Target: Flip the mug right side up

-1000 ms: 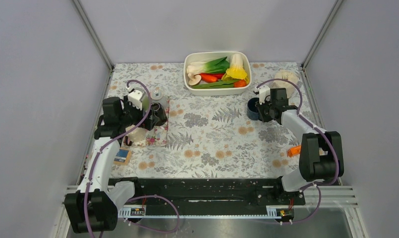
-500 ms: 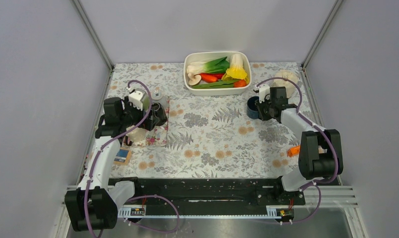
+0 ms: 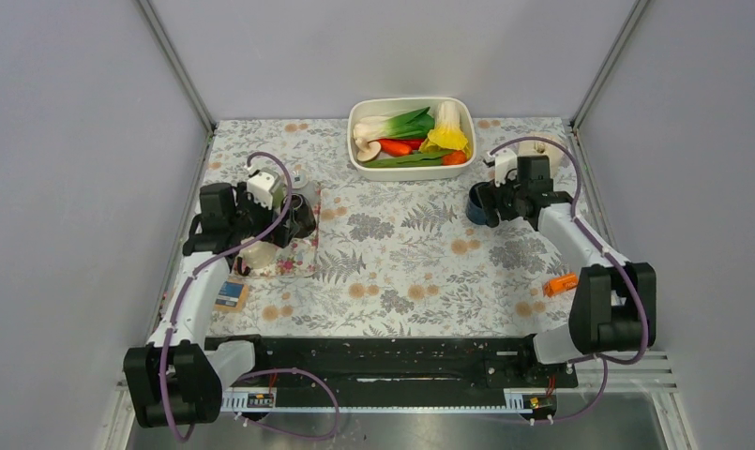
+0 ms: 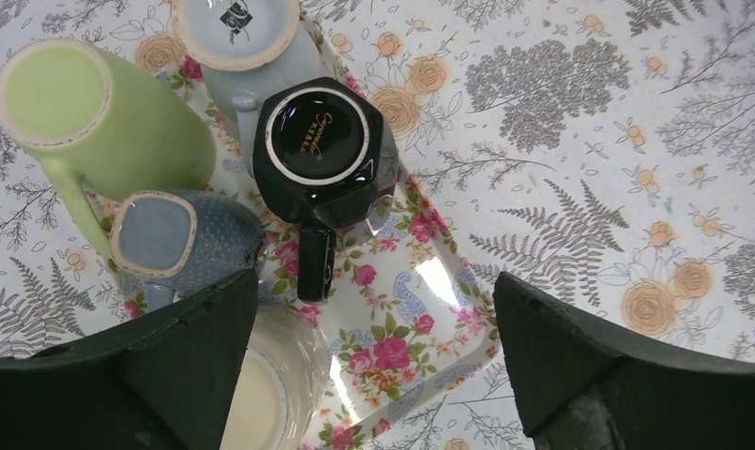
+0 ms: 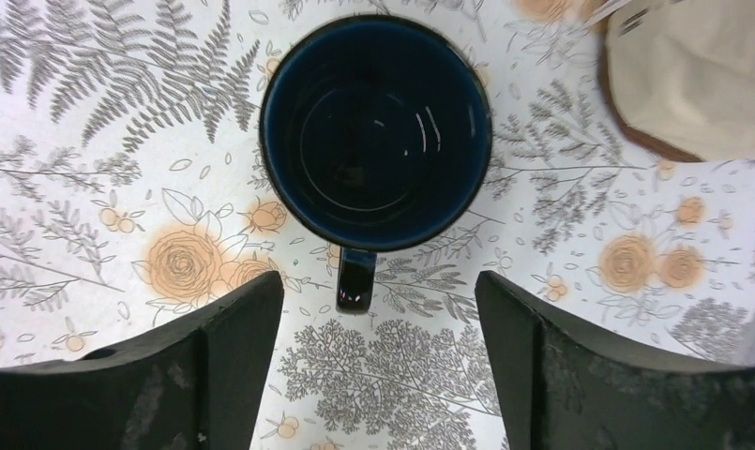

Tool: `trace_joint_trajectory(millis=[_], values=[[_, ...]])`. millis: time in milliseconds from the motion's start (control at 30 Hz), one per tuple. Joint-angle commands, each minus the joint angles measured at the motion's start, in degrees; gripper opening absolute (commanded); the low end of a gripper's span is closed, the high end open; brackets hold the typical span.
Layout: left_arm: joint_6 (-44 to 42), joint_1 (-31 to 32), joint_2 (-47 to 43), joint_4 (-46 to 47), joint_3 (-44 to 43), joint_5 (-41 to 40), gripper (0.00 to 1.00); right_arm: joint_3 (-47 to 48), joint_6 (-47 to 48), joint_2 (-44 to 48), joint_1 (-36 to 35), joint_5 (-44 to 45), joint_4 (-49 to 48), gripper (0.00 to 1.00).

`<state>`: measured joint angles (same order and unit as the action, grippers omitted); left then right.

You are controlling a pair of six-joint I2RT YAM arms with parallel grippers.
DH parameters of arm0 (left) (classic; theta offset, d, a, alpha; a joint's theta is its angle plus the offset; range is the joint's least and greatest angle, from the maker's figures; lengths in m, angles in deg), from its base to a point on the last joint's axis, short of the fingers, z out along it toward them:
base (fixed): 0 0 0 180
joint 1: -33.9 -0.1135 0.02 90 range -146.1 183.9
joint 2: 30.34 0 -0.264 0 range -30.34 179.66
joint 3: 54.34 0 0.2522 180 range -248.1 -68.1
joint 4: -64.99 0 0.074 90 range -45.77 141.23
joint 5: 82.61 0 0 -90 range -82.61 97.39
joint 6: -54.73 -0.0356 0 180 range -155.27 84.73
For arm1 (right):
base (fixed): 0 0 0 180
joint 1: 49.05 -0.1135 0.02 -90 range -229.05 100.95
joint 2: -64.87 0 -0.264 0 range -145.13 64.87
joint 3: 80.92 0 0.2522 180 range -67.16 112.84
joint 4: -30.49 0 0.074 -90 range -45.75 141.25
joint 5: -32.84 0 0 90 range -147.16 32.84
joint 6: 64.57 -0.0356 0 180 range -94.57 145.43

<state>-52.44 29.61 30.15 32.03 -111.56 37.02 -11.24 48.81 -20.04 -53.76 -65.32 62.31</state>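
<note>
My left gripper should go down with its open fingers on either side of the black mug's handle (image 4: 317, 265) and close. The handle sticks out clear of the mug's body below my gripper.
A dark blue mug (image 5: 375, 131) stands mouth up on the flowered tablecloth, its handle (image 5: 354, 281) pointing toward my right gripper (image 5: 378, 319). That gripper is open and hovers just above and behind the handle, touching nothing. From the top view the mug (image 3: 477, 204) sits at the right, next to the right gripper (image 3: 495, 201). My left gripper (image 4: 375, 309) hangs open over a rose-patterned tray (image 4: 420, 309). On the tray stand upside-down mugs: black (image 4: 322, 150), green (image 4: 92, 122), blue-grey (image 4: 172, 239) and pale (image 4: 251, 37).
A white dish (image 3: 406, 173) of vegetables sits at the back centre. A beige rounded thing (image 5: 692, 75) lies close to the blue mug's far right. An orange item (image 3: 561, 283) lies by the right arm. A cream mug (image 4: 261, 394) sits under the left finger.
The right gripper's jaws have opened and let go of the blue mug, which stays upright. The right wrist has moved up. The left arm has barely moved.
</note>
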Motion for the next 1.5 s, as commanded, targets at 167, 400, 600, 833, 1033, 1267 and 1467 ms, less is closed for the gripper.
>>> trace_joint_trajectory(millis=[167,400,600,833,1033,1267,1467], values=[[-8.9,-0.3,9.0,2.6,-3.0,-3.1,0.97,8.1,-1.6,16.1,0.0,-4.2,9.8,0.97],[-11.3,-0.4,16.4,-0.2,-6.9,-1.1,0.88,10.0,-8.3,24.0,-0.4,-11.0,14.7,0.99],[-12.6,-0.4,18.0,-0.1,-7.4,-0.7,0.83,7.4,-13.3,28.9,-3.1,-16.5,13.7,0.98],[-13.0,-0.4,21.6,-0.7,-8.9,-0.2,0.7,1.7,-15.0,32.3,-4.8,-20.1,7.6,0.97],[-13.6,-0.4,25.4,-2.7,-11.7,-0.2,0.57,-1.1,-14.8,33.4,-4.7,-21.4,5.4,0.97],[-13.4,-0.4,25.9,-2.8,-12.2,0.1,0.45,-2.7,-14.7,34.0,-4.8,-22.3,4.5,0.96],[-13.6,-0.4,26.3,-3.3,-12.1,-0.2,0.39,-3.4,-14.6,34.6,-4.8,-22.7,4.0,0.96]])
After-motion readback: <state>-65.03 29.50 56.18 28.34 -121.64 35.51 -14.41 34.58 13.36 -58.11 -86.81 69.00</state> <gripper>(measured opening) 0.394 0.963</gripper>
